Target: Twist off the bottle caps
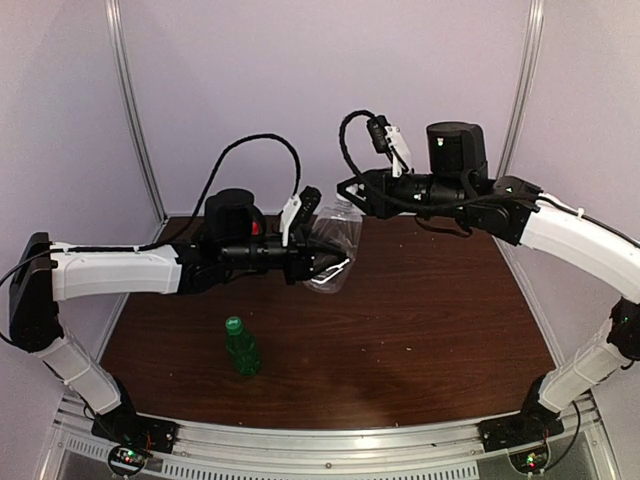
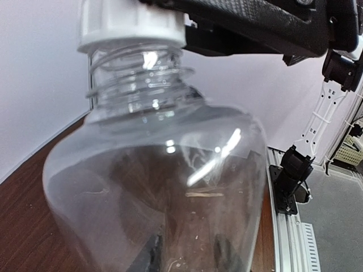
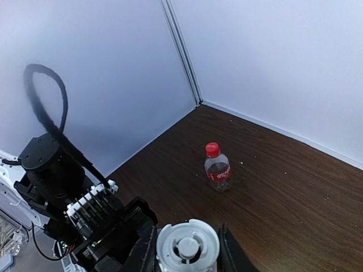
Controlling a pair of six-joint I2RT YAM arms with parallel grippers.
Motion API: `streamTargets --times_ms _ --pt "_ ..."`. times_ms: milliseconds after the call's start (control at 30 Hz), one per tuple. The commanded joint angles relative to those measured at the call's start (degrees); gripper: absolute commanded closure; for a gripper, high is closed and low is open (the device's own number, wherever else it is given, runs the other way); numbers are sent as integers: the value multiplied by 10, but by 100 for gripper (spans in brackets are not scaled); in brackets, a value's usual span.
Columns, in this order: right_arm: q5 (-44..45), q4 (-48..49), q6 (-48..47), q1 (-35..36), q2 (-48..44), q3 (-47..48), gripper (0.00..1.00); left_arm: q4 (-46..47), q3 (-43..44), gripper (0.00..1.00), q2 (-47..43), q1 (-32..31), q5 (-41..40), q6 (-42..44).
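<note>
I need to pull the white cap [image 2: 130, 25] off the bottle's neck with my right gripper. I need to lower it and let it go on the bare tabletop below the gripper, away from the bottles.
My left gripper [image 1: 325, 262] is shut on the wide clear bottle [image 1: 338, 245] and holds it above the table; its dark fingers [image 2: 150, 258] show through the plastic in the left wrist view. The bottle's white cap [image 2: 130, 25] sits on the threaded neck. My right gripper [image 1: 348, 192] is shut on that white cap [image 3: 187, 246], one finger [image 3: 142, 255] on each side. A green bottle [image 1: 241, 350] with a green cap [image 1: 233, 324] stands at the front left. A clear, red-labelled bottle [image 3: 218, 173] with a red cap [image 3: 212, 149] stands on the table near the back corner.
The dark wooden table [image 1: 430, 320] is enclosed by pale walls at the back and sides. A metal rail [image 1: 330, 440] with both arm bases runs along the near edge.
</note>
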Motion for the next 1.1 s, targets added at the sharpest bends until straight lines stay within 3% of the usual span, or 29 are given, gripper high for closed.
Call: streamTargets --times_ms 0,267,500,633,900,1067 --pt "-91 47 -22 -28 -33 -23 100 54 -21 70 -23 3 55 38" --pt "-395 122 -49 -99 -43 -39 100 139 -80 70 -45 3 202 98" --pt "-438 122 -61 -105 -34 -34 100 125 -77 70 -46 3 208 104" --pt "-383 128 -51 -122 -43 -47 100 112 -83 70 -65 3 160 107" --pt "-37 88 -74 -137 -22 -108 100 16 -70 67 -115 3 -74 93" --pt "14 182 -91 -138 25 -190 98 9 -81 67 -138 3 -152 94"
